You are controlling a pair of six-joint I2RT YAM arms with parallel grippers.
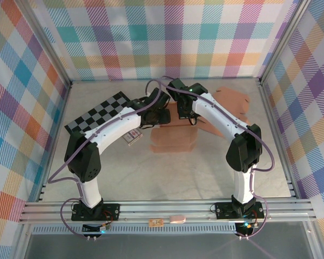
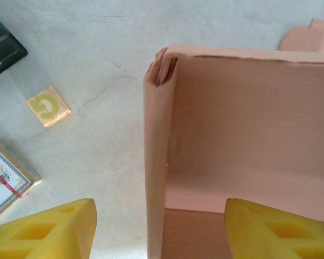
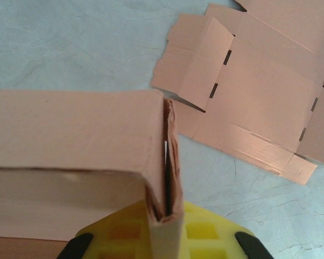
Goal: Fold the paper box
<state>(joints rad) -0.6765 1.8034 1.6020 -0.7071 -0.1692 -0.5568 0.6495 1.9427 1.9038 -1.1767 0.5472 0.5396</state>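
Observation:
The right gripper swings back next, turning the held box (image 1: 173, 139) with it, and releases the box's side. Clear tabletop (image 1: 202, 144) beside the box's flap lies back of the gripper.
The paper box (image 1: 173, 139) is a pinkish-brown cardboard tray, partly folded, in the middle of the table. In the left wrist view its left wall (image 2: 157, 162) stands upright between my two yellow fingers (image 2: 48, 229), which are spread apart on either side without touching it; my left gripper (image 2: 161, 231) is open. My right gripper (image 3: 166, 237) is shut on the doubled-over right end wall (image 3: 170, 162) of the box, at its corner. From above, both grippers meet over the box's back edge, the left gripper (image 1: 154, 120) at its left end and the right gripper (image 1: 190, 116) at its right end.
Flat unfolded cardboard sheets (image 1: 235, 102) lie behind and right of the box, close to the held wall (image 3: 254, 91). A checkerboard (image 1: 100, 116), a card deck (image 2: 2, 175) and a small lettered tile (image 2: 47, 106) lie to the left. Plaid walls ring the table.

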